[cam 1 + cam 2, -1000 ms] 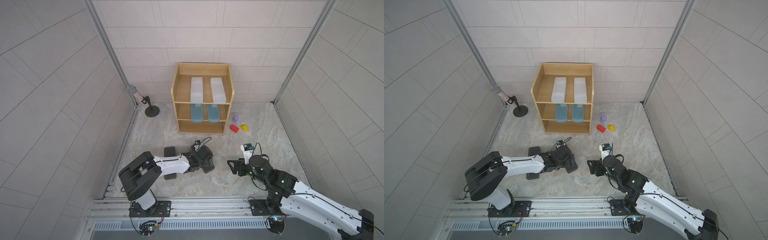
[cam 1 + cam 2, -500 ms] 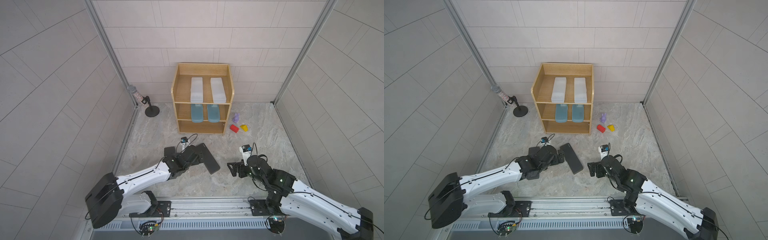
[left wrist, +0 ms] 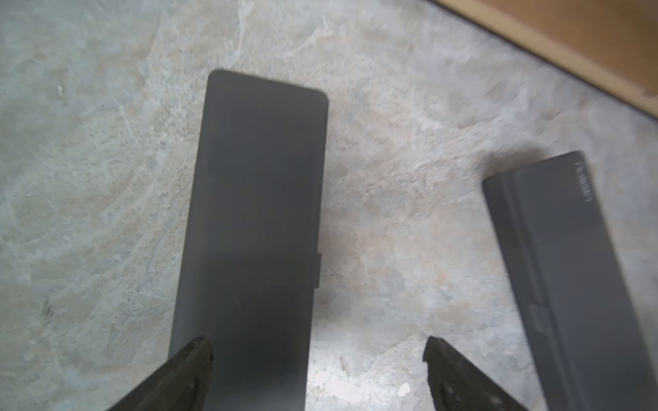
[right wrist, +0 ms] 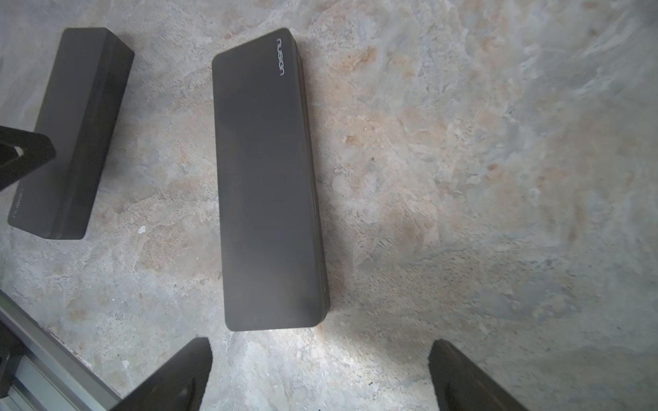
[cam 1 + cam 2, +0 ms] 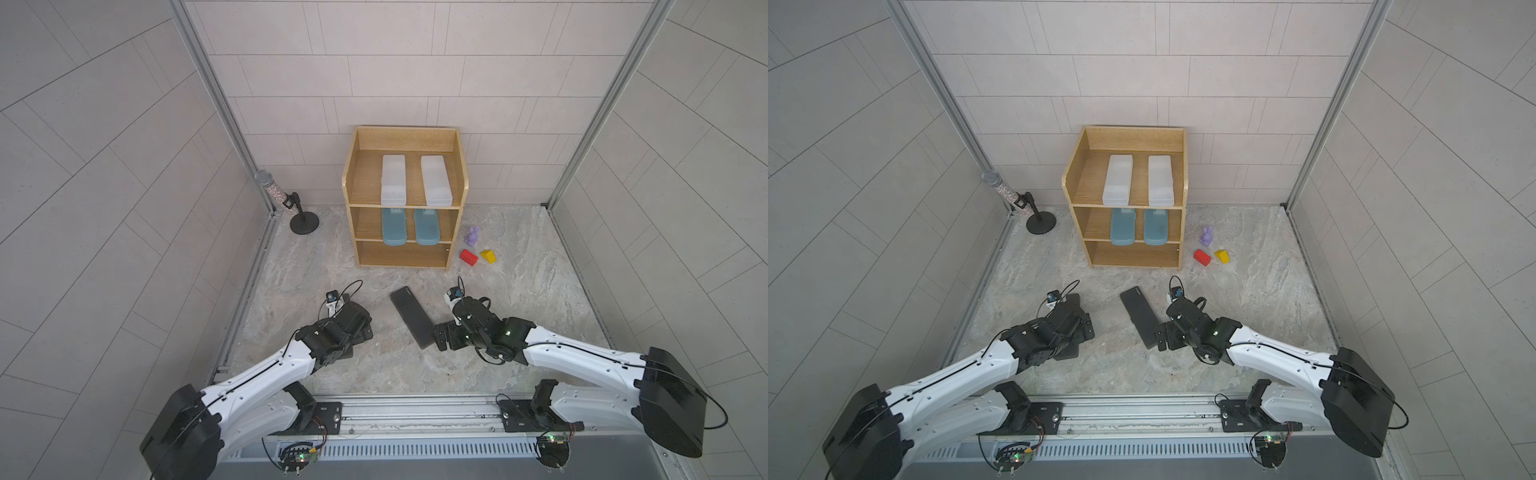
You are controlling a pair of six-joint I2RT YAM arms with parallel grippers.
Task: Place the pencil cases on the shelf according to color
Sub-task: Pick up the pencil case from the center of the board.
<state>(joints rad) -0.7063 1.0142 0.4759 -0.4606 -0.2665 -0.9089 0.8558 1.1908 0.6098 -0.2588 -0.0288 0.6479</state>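
Observation:
Next, my right gripper shifts down and toward my left gripper, where the slanted black case's near end [image 5: 423, 336] [image 4: 275, 305] lies, and closes across the end's width.
The shelf [image 5: 351, 183] holds two white pencil cases [image 5: 393, 179] on top and two teal ones [image 5: 394, 227] on its middle level. A black pencil case [image 5: 411, 318] lies slanted on the floor in front of it. My right gripper [image 5: 440, 336] is open at this case's near end [image 4: 267, 178], which lies just ahead of the gripper [image 4: 320, 347] with nothing between the fingers. A second black case [image 5: 1074, 300] lies further left, mostly hidden under my left gripper [image 5: 362, 330]. That gripper [image 3: 317, 345] is open, one fingertip [image 3: 194, 359] over the case [image 3: 249, 231].
A microphone on a round stand [image 5: 291, 203] is left of the shelf. A purple rabbit figure [image 5: 473, 236], a red block [image 5: 468, 257] and a yellow block [image 5: 488, 256] sit to the right. The shelf's bottom level [image 5: 403, 254] holds nothing. A metal rail [image 5: 415, 411] runs along the front.
My left gripper let go of the middle black case and drew back left over the other black case. My right gripper opened wider and moved left to the middle case's near end.

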